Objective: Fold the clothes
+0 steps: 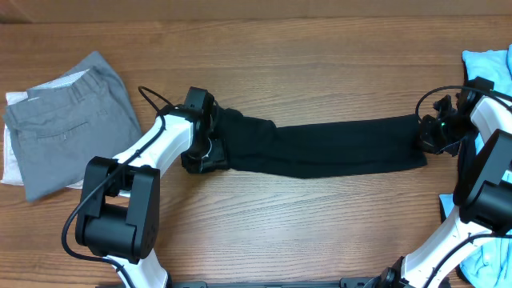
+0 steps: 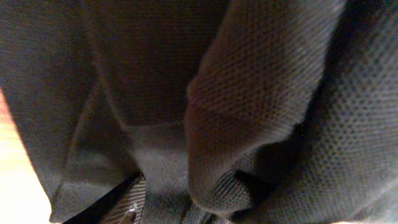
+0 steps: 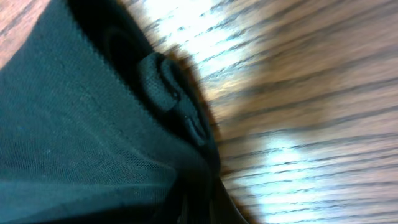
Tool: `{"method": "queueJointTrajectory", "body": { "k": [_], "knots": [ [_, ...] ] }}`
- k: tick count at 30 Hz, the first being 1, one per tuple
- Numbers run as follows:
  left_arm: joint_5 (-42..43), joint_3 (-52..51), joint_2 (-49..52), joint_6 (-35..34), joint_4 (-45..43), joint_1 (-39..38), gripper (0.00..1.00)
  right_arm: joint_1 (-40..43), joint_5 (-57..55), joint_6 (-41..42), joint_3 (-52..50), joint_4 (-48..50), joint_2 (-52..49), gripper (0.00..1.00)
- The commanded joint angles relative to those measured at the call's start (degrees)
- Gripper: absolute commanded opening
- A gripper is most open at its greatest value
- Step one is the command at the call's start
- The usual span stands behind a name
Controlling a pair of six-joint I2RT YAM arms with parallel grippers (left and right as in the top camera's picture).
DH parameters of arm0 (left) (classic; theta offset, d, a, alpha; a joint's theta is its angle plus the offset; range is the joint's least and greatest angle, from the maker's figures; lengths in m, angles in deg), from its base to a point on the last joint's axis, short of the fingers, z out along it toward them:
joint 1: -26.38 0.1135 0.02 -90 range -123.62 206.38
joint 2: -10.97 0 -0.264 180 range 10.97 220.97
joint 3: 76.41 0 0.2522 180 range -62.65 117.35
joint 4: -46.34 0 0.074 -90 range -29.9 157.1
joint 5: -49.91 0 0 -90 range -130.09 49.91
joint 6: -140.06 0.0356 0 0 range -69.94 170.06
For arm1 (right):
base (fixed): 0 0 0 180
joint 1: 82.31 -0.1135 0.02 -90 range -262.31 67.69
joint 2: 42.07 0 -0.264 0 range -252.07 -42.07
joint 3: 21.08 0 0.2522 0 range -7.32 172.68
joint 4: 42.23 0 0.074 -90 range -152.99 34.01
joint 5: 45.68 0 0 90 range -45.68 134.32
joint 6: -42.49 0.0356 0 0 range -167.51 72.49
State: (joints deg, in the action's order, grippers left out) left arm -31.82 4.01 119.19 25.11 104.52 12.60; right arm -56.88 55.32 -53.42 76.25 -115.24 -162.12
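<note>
The garment lies stretched out long, so my right gripper needs to carry the garment's pinched hem to the left in the overhead view, over onto the garment's middle (image 1: 308, 150), and let go of it there.
A black garment (image 1: 320, 148) lies stretched in a long band across the middle of the wooden table. My left gripper (image 1: 200, 144) is at its left end, and the left wrist view is filled with bunched dark knit cloth (image 2: 249, 106) caught between the jaws. My right gripper (image 1: 428, 136) is at the garment's right end; the right wrist view shows the dark cloth's hem (image 3: 93, 124) pinched at the jaws over the wood. Both grippers look shut on the cloth.
Folded grey trousers (image 1: 72, 120) lie on white cloth at the far left. Light blue clothes (image 1: 488, 68) sit at the right edge, with more at the lower right (image 1: 488, 260). The table's front edge is close to the arm bases.
</note>
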Motion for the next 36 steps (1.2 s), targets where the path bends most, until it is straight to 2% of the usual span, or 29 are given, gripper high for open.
{"method": "queueJointTrajectory", "body": {
  "k": [1, 5, 8, 11, 14, 20, 23, 24, 25, 29, 36],
  "knots": [
    [-4.46, -0.66, 1.22, 0.48, -4.17, 2.14, 0.57, -1.11, 1.79, 1.53, -0.68, -1.05, -1.4, 0.04],
    [-4.26, -0.66, 1.22, 0.48, -6.14, 6.1, 0.57, -2.58, 1.75, 2.99, -0.09, -1.01, -1.36, 0.04],
    [-3.34, -0.52, 1.22, 0.59, -4.46, 8.41, 0.56, -2.86, 1.42, 4.02, -0.07, -0.5, -1.36, 0.04],
    [-3.02, -0.48, 1.2, 1.7, -1.05, 10.16, 0.58, -2.56, 1.14, 6.93, 0.63, 0.26, -1.29, 0.04],
    [-0.68, 1.01, 1.16, 3.8, 3.89, 10.73, 0.62, -2.54, 1.09, 6.95, 2.84, -0.48, -0.7, 0.04],
    [-0.72, 5.4, -2.51, 4.39, 11.04, 10.6, 0.64, -3.63, 1.11, 5.4, 5.16, -1.25, 2.38, 0.04],
    [-0.61, 5.97, -6.91, 4.35, 12.17, 10.67, 0.67, -4.81, 1.14, 4.22, 5.18, -1.46, 4.63, 0.04],
    [0.33, 5.97, -9.22, 4.37, 12.52, 10.78, 0.74, -5.6, 1.09, 3.93, 5.18, -1.7, 5.62, 0.04],
    [1.16, 5.95, -10.56, 4.37, 12.72, 10.8, 0.78, -6.45, 1.09, 3.93, 5.18, -1.95, 6.36, 0.04],
    [3.91, 5.95, -13.16, 4.37, 13.42, 10.75, 0.79, -11.8, 1.07, 3.74, 5.18, -3.58, 8.44, 0.04],
    [4.55, 5.88, -12.96, 4.39, 13.66, 10.75, 0.8, -29.22, -5.81, 8.35, 5.16, -7.89, 8.57, 0.04]
  ]
}}
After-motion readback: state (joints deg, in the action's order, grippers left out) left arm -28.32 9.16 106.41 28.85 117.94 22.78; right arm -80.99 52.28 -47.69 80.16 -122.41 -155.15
